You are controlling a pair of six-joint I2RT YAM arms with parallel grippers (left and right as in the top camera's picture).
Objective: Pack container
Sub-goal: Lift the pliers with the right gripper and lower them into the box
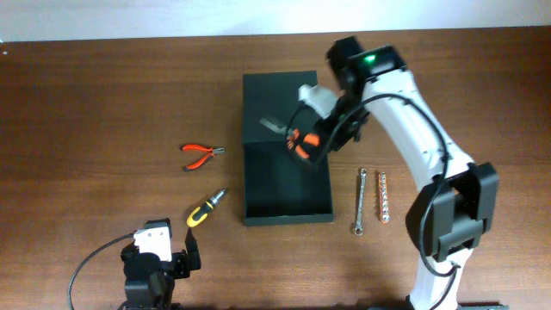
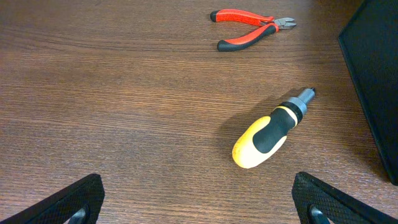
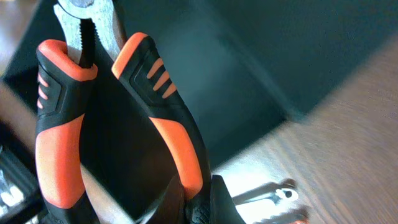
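Next, my right gripper draws back and lowers to release the pliers (image 1: pixel 297 139) on the container's bare bottom, which lies below it with room for them.
The container (image 1: pixel 287 185) is a dark open box in the middle of the table, its flap lid (image 1: pixel 275 95) lying flat behind it. My right gripper (image 1: pixel 312 142) hangs above its far right part, shut on one handle of the orange-and-black pliers (image 1: pixel 297 139). In the right wrist view the pliers (image 3: pixel 168 124) point up and away, with the gripper (image 3: pixel 199 199) clamped on the handle's end and the container (image 3: pixel 249 68) below. My left gripper (image 1: pixel 159 250) rests low at the front left, open and holding nothing (image 2: pixel 199 208).
Red-handled cutters (image 1: pixel 202 154) (image 2: pixel 252 28) and a yellow-and-black screwdriver (image 1: pixel 207 209) (image 2: pixel 267 134) lie left of the container. Right of it lie a silver wrench (image 1: pixel 360 202) (image 3: pixel 273 193) and an orange bit strip (image 1: pixel 384 196).
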